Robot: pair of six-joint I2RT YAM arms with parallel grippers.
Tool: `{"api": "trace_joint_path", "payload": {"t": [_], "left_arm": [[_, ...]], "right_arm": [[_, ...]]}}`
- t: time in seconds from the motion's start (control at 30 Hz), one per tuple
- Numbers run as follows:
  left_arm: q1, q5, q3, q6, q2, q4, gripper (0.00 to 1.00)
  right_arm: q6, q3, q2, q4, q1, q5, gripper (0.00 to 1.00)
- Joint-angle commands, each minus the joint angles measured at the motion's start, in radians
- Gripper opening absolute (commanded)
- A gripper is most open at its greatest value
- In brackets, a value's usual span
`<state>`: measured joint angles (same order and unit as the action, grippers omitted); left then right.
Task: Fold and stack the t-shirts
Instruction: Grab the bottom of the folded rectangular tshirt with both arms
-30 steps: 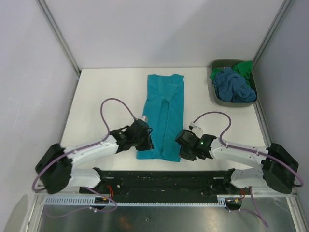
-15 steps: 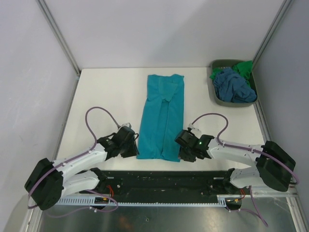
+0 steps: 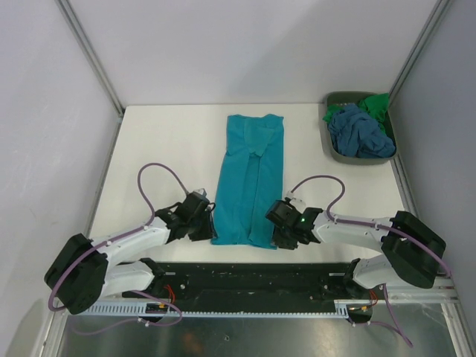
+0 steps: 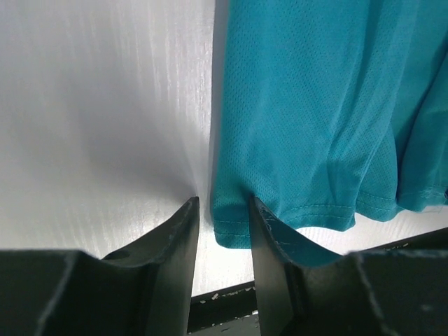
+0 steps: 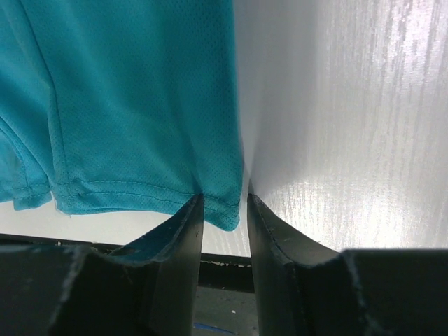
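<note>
The t-shirt's hem corner lies between the parted fingers of my left gripper. My left gripper will move slightly to the right in the top view and close on that corner.
The teal t-shirt [image 3: 249,178] lies flat in a long narrow fold at the table's middle, collar at the far end. My left gripper [image 3: 206,223] is at its near left corner. In the left wrist view the jaws [image 4: 224,210] stand slightly apart with the hem corner [image 4: 231,227] between them. My right gripper [image 3: 280,227] is at the near right corner, and its jaws [image 5: 225,203] straddle that hem corner [image 5: 222,206] the same way. The slate-blue shirt [image 3: 361,134] and the green shirt [image 3: 375,104] lie crumpled in the bin.
The grey-green bin [image 3: 335,155] stands at the far right corner. The table's near edge and a black rail [image 3: 245,271] run just behind both grippers. White walls enclose the table on the left, back and right.
My left gripper came off the shirt, swung out to the left, then came back to the near left corner. My right gripper edged left and down onto the near right corner.
</note>
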<state>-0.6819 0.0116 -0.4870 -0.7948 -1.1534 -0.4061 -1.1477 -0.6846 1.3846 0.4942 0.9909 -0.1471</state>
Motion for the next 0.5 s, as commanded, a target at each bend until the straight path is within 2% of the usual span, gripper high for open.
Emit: {"api": "trace_joint_path", "payload": {"t": [0.0, 0.13, 0.47], "left_arm": [[0.006, -0.047, 0.023, 0.026, -0.012, 0.031, 0.4], [0.006, -0.071, 0.03, 0.021, 0.006, 0.033, 0.4], [-0.001, -0.102, 0.066, -0.003, 0.024, 0.033, 0.37]], "right_arm": [[0.0, 0.006, 0.027, -0.019, 0.008, -0.004, 0.35], [0.003, 0.015, 0.022, -0.014, 0.003, -0.006, 0.3], [0.027, 0.017, -0.042, 0.026, -0.039, -0.015, 0.08]]}}
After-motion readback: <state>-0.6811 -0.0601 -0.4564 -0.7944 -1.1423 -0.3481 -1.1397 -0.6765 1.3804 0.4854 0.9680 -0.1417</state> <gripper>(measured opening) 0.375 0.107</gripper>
